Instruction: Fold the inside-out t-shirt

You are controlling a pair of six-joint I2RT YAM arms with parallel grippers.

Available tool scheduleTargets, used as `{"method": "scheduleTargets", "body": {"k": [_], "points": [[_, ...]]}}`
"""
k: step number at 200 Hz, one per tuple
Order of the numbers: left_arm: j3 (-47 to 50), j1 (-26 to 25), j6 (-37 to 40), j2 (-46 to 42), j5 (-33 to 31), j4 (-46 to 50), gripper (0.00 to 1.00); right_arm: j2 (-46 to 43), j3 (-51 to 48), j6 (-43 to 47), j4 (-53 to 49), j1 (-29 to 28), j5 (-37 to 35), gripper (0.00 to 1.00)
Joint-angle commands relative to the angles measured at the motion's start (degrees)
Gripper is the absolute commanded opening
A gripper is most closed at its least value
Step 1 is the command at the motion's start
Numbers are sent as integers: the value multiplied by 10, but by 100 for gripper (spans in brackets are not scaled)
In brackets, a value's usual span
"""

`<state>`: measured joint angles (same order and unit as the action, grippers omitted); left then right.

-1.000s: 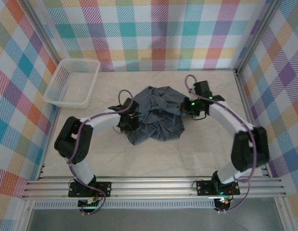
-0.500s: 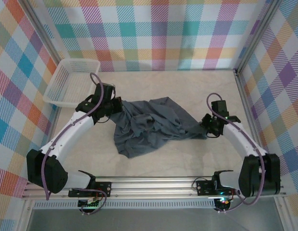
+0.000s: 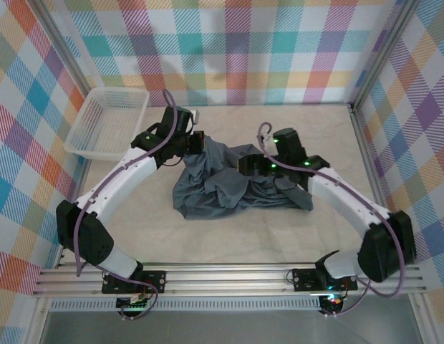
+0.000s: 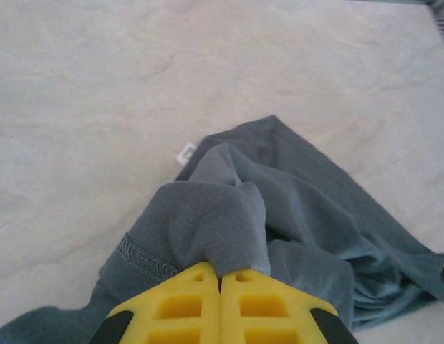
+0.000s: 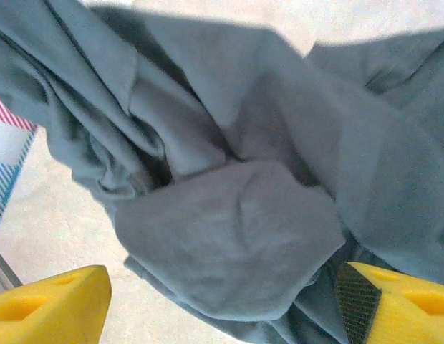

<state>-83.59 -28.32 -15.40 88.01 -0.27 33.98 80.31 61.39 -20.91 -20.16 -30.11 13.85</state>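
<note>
My left gripper draws the fold toward the white mesh basket next, stretching the crumpled heap, since bare table lies that way. Then it releases the fold there.
The inside-out t-shirt (image 3: 222, 192) lies crumpled in a slate-grey heap at the middle of the table. My left gripper (image 3: 197, 144) is at its far left edge, shut on a fold of the cloth (image 4: 208, 229); the yellow fingertips (image 4: 200, 279) meet with fabric pinched between them. A small white tag (image 4: 185, 153) shows on the table side of the shirt's edge. My right gripper (image 3: 248, 166) hovers over the heap's middle, open. In the right wrist view its yellow fingers (image 5: 54, 301) stand wide apart over a rounded fold of the t-shirt (image 5: 229, 229), holding nothing.
A white mesh basket (image 3: 107, 123) stands at the far left corner. Metal frame posts (image 3: 365, 143) and checked walls close in the table on three sides. Bare tabletop (image 3: 229, 240) lies between the shirt and the arm bases.
My right gripper let go of the shirt's right end, opened, and swung left over the heap. My left gripper lifted its held edge upward. The stretched shirt has bunched up.
</note>
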Motion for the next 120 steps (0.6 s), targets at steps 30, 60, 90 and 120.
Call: {"method": "scheduleTargets", "body": {"k": [30, 60, 90, 120], "points": [[12, 2, -49, -2, -69, 30, 0, 109, -24, 49, 15, -108, -49, 87], [11, 22, -87, -4, -106, 57, 0, 163, 55, 79, -34, -111, -166, 25], [-2, 88, -87, -47, -123, 107, 0, 27, 68, 88, -70, -91, -238, 0], [11, 171, -83, -106, -87, 123, 0, -176, 66, 26, -89, 29, -257, 0]]}}
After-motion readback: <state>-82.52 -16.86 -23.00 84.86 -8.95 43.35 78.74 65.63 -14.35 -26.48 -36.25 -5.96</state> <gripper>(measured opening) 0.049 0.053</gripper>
